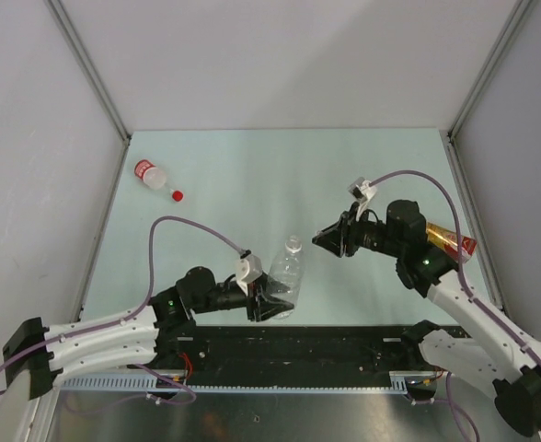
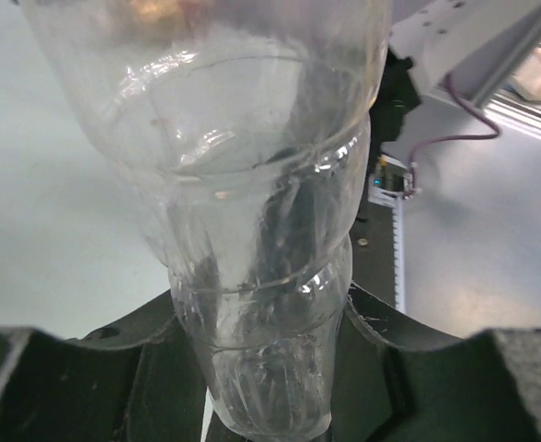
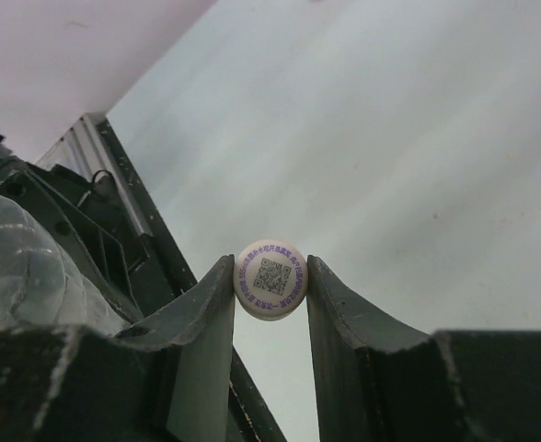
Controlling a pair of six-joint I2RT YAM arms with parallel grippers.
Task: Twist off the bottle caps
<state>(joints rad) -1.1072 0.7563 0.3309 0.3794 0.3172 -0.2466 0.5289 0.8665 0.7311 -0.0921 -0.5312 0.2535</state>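
The white cap is already off the bottle's neck. My right gripper will next move down to the bare tabletop beside the clear bottle [image 1: 289,270] to let go of the cap.
My left gripper [image 1: 275,299] is shut on the base of the clear crinkled bottle [image 1: 289,270], which points away from me over the table's near edge. In the left wrist view the bottle [image 2: 252,184] fills the frame between my fingers [image 2: 114,368]. Its neck [image 1: 293,244] shows no cap. My right gripper [image 1: 319,239] is shut on a white cap, a little right of that neck and apart from it. The white cap [image 3: 270,279], printed with a purple code, sits between the fingertips in the right wrist view. The bottle also shows there at the left [image 3: 22,267].
A clear bottle with a red label band [image 1: 151,175] and a red cap [image 1: 177,195] lies at the far left. A bottle [image 1: 450,241] with a red and gold label lies at the right edge, partly behind my right arm. A black rail [image 1: 298,345] runs along the near edge.
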